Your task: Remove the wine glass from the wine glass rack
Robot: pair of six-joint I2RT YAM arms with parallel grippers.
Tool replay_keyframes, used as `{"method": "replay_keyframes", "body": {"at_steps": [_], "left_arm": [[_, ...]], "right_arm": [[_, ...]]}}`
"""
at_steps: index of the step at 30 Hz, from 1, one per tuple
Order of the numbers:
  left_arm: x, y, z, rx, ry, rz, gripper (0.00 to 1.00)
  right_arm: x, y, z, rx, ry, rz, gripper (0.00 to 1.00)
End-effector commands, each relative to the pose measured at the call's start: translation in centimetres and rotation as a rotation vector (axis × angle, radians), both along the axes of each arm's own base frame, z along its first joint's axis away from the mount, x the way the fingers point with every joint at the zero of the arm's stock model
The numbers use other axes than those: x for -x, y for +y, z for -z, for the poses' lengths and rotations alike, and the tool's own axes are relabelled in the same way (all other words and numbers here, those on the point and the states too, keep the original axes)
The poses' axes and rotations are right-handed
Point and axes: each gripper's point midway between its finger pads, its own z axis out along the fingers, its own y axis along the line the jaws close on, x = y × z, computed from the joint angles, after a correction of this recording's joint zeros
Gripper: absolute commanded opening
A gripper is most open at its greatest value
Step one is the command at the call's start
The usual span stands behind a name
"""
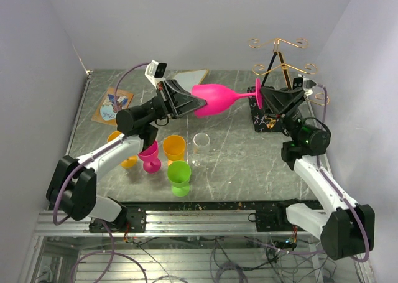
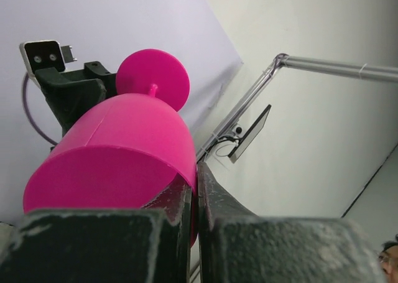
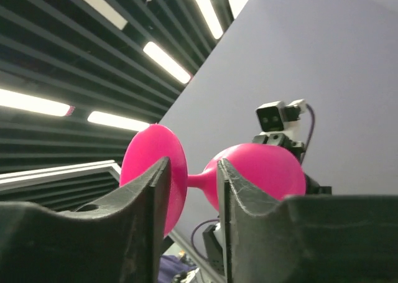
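Observation:
My left gripper holds the wine glass (image 1: 214, 99). Next it will move down and back to the bare tabletop (image 1: 202, 179) beside the green cup, turn the glass foot-down and release it.
A bright pink wine glass (image 1: 214, 99) hangs sideways in the air above the table, its bowl to the left and its foot to the right. My left gripper (image 1: 186, 101) is shut on the bowl's rim; in the left wrist view the fingers (image 2: 186, 202) pinch the wall of the wine glass (image 2: 118, 152). My right gripper (image 3: 193, 165) stands open at the glass's foot end, the edge of the foot between its jaws and the stem running across beyond the fingertips. The wine glass rack (image 1: 280, 53) stands behind, at the back right, on its black base (image 1: 256, 122).
On the table near the left arm stand an orange cup (image 1: 175, 148), a green one (image 1: 179, 176), a small pink one (image 1: 149, 155), a yellow one (image 1: 126, 160) and a clear glass (image 1: 201, 147). A butterfly card (image 1: 114, 106) lies at the back left.

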Motion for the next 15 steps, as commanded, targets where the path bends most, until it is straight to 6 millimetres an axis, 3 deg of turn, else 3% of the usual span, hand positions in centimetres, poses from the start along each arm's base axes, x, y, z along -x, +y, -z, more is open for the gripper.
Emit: {"method": "replay_keyframes", "body": {"at_steps": [1,3,8,10,15], "left_arm": [[1.6,0.3,0.2,-0.011,-0.091,-0.039,0.07],[1.8,0.4,0.3,-0.026,-0.105,-0.067,0.07],[0.5,0.0,2.4,-0.175,-0.074,-0.197,0.07],[-0.2,-0.1,3.7,-0.266,-0.06,-0.257,0.07],[-0.7,0.2,8.0,-0.483,-0.006,-0.341,0.07]], "right_arm": [[-1.5,0.5,2.0,0.157,0.012,0.171,0.42],[-3.0,0.3,3.3,0.246,0.058,0.267,0.56],[-5.3,-2.0,5.4,0.441,0.15,0.532,0.79],[-5.8,-3.6,5.5,0.508,0.169,0.656,0.87],[-5.9,-8.4,4.4,0.666,0.182,0.969,0.96]]}}
